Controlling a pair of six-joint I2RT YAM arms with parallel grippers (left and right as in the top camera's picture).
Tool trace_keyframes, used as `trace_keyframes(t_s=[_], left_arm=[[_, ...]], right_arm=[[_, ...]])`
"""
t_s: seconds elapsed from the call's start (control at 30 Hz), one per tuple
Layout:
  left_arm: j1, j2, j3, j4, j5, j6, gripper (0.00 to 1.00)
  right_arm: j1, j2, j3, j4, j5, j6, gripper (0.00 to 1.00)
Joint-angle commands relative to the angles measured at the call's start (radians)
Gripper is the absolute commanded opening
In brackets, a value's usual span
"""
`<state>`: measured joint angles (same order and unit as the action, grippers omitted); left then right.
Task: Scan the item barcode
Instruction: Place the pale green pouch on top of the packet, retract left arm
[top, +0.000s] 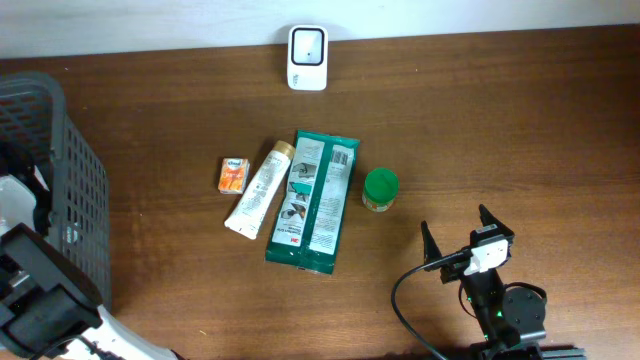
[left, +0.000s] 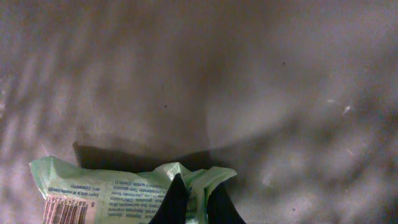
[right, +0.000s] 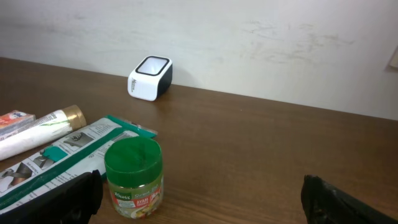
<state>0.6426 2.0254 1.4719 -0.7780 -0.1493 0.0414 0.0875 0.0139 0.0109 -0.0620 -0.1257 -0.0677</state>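
Note:
The basket's side blocks the way, so my left gripper rises next, moves toward the right in the overhead view, and releases atop the long green package (top: 308, 204).
In the left wrist view my left gripper (left: 198, 194) is shut on the crumpled edge of a light green packet (left: 112, 186). Its barcode (left: 65, 213) shows at the lower left corner, and a dim grey surface lies behind it. The white scanner (top: 307, 57) stands at the table's far edge and also shows as the scanner (right: 150, 78) in the right wrist view. My right gripper (top: 456, 226) stands open near the front right with nothing between its fingers. In its own view the right gripper (right: 205, 199) has its jaws wide apart.
A dark mesh basket (top: 70, 180) stands at the left, next to the left arm. At mid-table lie a small orange box (top: 233, 174), a white tube (top: 259, 187), a long green package (top: 314, 201) and a green-lidded jar (top: 380, 189).

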Motion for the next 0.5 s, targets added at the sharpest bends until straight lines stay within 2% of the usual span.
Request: trace_keyframes(t_s=[0.0, 0.1, 0.2, 0.3, 0.4, 0.47], left_arm=[[0.001, 0.009, 0.077, -0.070, 0.022, -0.002, 0.00], [0.002, -0.061, 0.245, -0.144, 0.022, -0.002, 0.00], [-0.005, -0.202, 0.452, -0.188, 0.051, -0.003, 0.00], [-0.045, -0.366, 0.482, -0.181, 0.168, -0.003, 0.00], [-0.229, -0.517, 0.481, -0.224, 0.236, -0.002, 0.00], [-0.412, -0.532, 0.479, -0.284, 0.236, -0.002, 0.00]], right_arm=[[-0.002, -0.007, -0.005, -0.005, -0.010, -0.003, 0.98], [-0.002, -0.007, -0.005, -0.005, -0.010, -0.003, 0.98], [-0.002, -0.007, -0.005, -0.005, -0.010, -0.003, 0.98], [-0.002, -0.007, -0.005, -0.005, -0.010, -0.003, 0.98], [-0.002, -0.007, -0.005, -0.005, -0.010, -0.003, 0.98], [-0.002, -0.007, -0.005, -0.005, -0.010, -0.003, 0.98]])
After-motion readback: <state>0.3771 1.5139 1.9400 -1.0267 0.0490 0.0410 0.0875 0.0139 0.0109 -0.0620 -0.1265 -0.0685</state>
